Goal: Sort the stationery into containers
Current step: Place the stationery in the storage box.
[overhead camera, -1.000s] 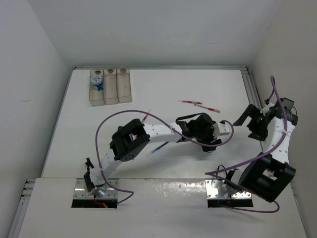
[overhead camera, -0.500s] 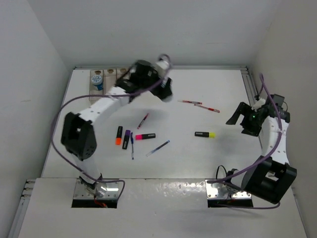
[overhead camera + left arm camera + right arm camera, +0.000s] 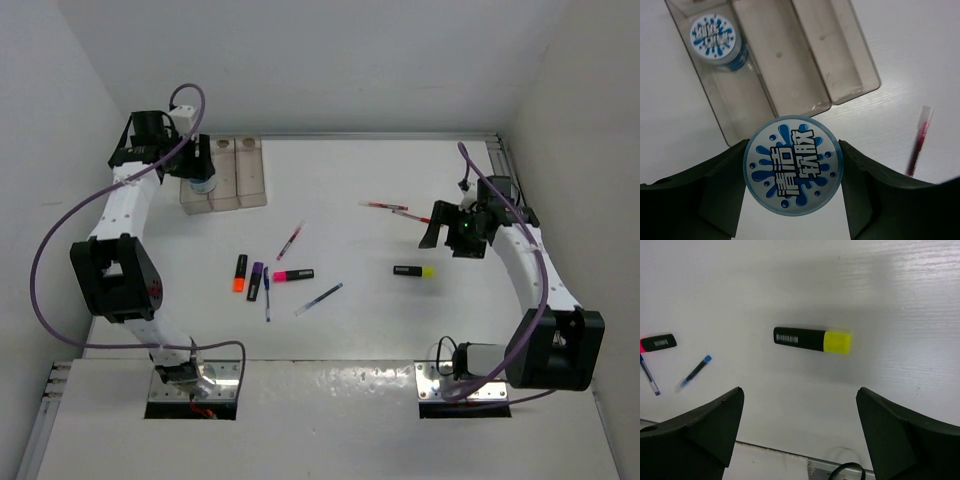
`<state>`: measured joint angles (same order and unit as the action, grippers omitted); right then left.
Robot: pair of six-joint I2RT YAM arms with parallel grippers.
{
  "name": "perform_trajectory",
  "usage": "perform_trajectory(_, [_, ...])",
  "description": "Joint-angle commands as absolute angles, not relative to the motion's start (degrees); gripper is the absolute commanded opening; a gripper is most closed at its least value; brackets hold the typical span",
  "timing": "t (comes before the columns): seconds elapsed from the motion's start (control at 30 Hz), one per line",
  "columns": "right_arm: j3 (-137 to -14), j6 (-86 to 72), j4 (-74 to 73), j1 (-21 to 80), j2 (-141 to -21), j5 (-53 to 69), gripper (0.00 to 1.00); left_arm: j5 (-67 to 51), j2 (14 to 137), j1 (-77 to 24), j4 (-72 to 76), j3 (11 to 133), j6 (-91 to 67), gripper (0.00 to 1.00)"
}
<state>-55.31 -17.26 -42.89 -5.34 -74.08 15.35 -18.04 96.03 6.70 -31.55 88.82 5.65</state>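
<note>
The bare near end of the slot (image 3: 196, 204) (image 3: 746, 122) is below my left gripper, so I need to lower my left gripper with the second tub into it next and release.
My left gripper (image 3: 195, 168) is shut on a round blue-and-white patterned tub (image 3: 793, 171), held just above the near end of the tan three-slot tray's (image 3: 840, 60) left slot. Another tub stands in that slot; the other two slots are bare. The tray (image 3: 250, 178) sits at the table's far left. My right gripper (image 3: 447, 228) is open and empty, above and just behind the yellow-capped highlighter (image 3: 812, 339), which lies at the table's right middle (image 3: 414, 271). In the right wrist view my gripper (image 3: 800, 390) has wide-spread jaws.
Orange (image 3: 240, 273), purple (image 3: 256, 280) and pink (image 3: 293, 274) highlighters lie mid-table with two blue pens (image 3: 320, 298). A red pen (image 3: 290, 240) lies behind them and also shows in the left wrist view (image 3: 919, 141). Two more red pens (image 3: 400, 211) lie towards the right. White walls enclose the table.
My left arm swung from the table's middle to the far left and now holds its tub at the tray. My right gripper moved left, towards the yellow highlighter.
</note>
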Motion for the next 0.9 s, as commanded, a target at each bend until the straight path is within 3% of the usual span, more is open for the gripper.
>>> perform_trajectory(0.0, [-56.4, -19.2, -39.7, -3.3, -74.4, 12.7, 0.92, -20.2, 97.6, 10.3, -30.7, 88.9, 7.7, 0.16])
perform_trajectory(0.27, [-55.9, -19.0, -39.8, -2.4, -74.7, 11.8, 0.93, -21.7, 106.5, 15.2, -29.5, 92.2, 7.7, 0.14])
perform_trajectory(0.87, [-57.0, -19.2, -40.1, -1.1, -77.2, 10.6, 0.93, -19.7, 114.6, 14.8, -19.6, 96.5, 7.0, 0.15])
